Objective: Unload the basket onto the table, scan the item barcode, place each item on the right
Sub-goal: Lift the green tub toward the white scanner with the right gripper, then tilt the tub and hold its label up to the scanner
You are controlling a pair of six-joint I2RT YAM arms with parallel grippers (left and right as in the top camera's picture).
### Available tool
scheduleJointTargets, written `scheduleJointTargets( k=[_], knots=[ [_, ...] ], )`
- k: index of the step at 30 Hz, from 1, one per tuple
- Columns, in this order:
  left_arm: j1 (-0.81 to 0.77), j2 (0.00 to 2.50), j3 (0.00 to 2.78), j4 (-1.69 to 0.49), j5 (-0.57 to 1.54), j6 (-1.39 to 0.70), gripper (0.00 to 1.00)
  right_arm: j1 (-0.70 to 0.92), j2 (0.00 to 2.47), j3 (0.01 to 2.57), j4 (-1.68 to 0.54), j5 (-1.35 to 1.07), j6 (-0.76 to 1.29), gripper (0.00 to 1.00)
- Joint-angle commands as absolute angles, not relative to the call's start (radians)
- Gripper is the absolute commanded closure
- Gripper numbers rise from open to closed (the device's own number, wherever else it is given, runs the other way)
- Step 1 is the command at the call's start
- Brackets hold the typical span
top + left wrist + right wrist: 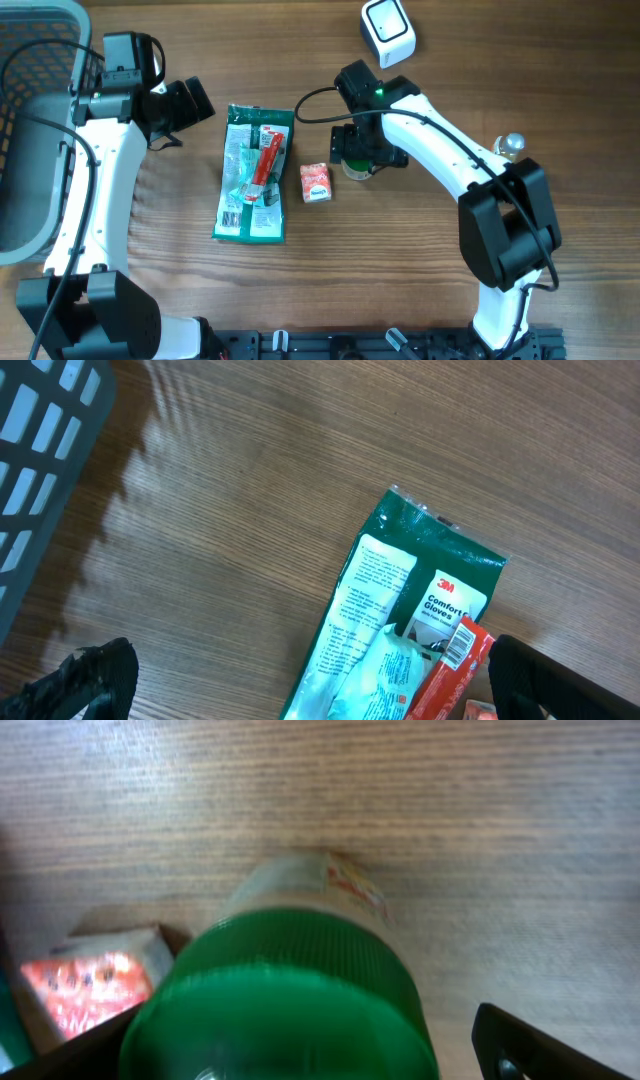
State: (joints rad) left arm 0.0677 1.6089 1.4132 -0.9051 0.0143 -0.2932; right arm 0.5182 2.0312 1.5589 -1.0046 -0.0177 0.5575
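I will next lower my right gripper a little and close its fingers on the jar's green lid point(357, 163) point(285, 990), because the lid is already between them.
A jar with a green lid point(357, 168) point(290, 1000) stands upright on the wooden table, right of centre. My right gripper point(362, 150) point(300, 1058) is open around it, and a gap shows between the lid and the right finger point(540, 1050). The white barcode scanner point(388, 30) sits at the far edge, beyond the jar. My left gripper point(185, 105) point(320, 690) hangs open over the bare table just left of the upper end of a green gloves package point(252, 190) point(400, 610), with nothing between its fingers. A red packet point(268, 160) point(450, 670) lies on that package.
A small red and white box point(315, 182) point(85, 985) lies just left of the jar. A grey basket point(40, 120) point(40, 450) fills the far left. A small bottle with a silver cap point(511, 145) stands at the right, by the right arm.
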Motion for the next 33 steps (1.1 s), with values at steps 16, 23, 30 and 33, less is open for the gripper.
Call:
scheduleJointTargets(
  k=[16, 23, 30, 33],
  knots=[
    [0.070, 1.600, 1.424, -0.903, 0.022, -0.292, 0.00, 0.522, 2.035, 1.495, -0.933, 0.010, 0.580, 0.32],
    [0.070, 1.600, 1.424, -0.903, 0.022, -0.292, 0.00, 0.424, 1.911, 1.561, -1.071, -0.405, 0.443, 0.50],
    [0.070, 1.600, 1.424, -0.903, 0.022, -0.292, 0.00, 0.397, 1.894, 1.549, -1.113, -0.746, 0.371, 0.89],
    [0.070, 1.600, 1.424, -0.903, 0.022, -0.292, 0.00, 0.425, 1.894, 1.544, -1.119, -0.841, 0.371, 0.96]
  ],
)
